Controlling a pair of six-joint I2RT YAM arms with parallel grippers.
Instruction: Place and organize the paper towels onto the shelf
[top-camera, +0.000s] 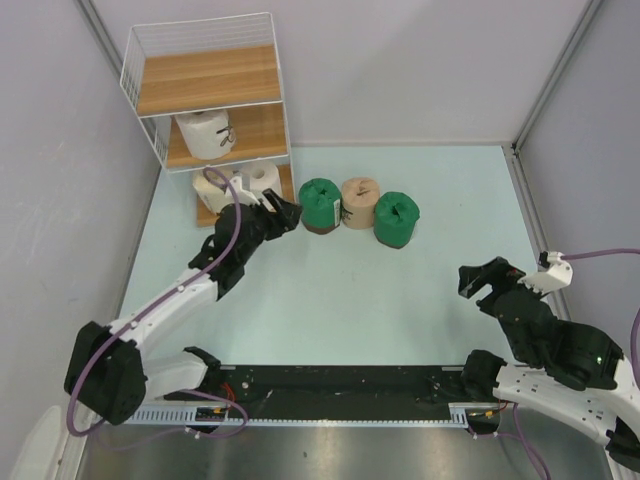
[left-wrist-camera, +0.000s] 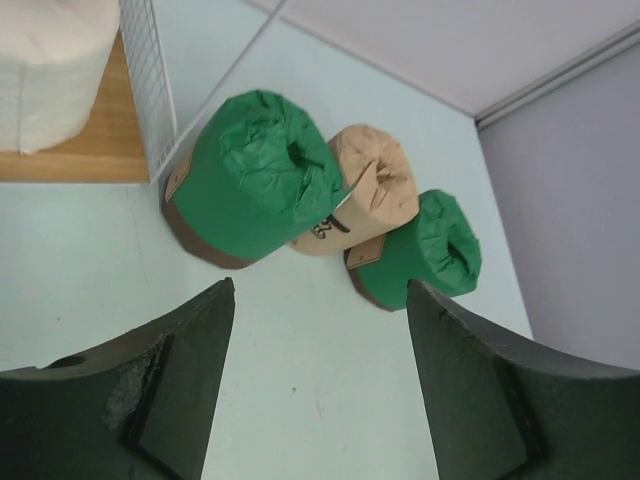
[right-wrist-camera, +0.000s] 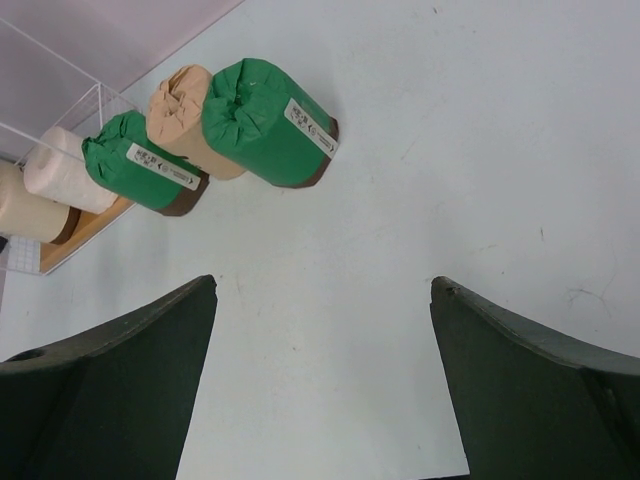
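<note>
The tan roll's rim (top-camera: 372, 187) (right-wrist-camera: 199, 86) is next for my right gripper, across and down, outward and to its left in the top view, between green rolls.
The white wire shelf (top-camera: 206, 60) stands at the back left. One cream paper towel roll (top-camera: 207, 133) sits on its middle board and two cream rolls (top-camera: 213, 187) (top-camera: 262, 178) on the bottom board. On the table to its right stand a green roll (top-camera: 321, 204), a tan roll (top-camera: 360, 202) and a second green roll (top-camera: 396, 219) in a row. My left gripper (top-camera: 280, 212) is open and empty, just left of the nearer green roll (left-wrist-camera: 255, 175). My right gripper (top-camera: 480, 280) is open and empty at the near right, well apart from the rolls.
Grey walls close the table on the left, back and right. A black rail (top-camera: 340, 385) runs along the near edge between the arm bases. The shelf's top board (top-camera: 205, 80) is bare.
</note>
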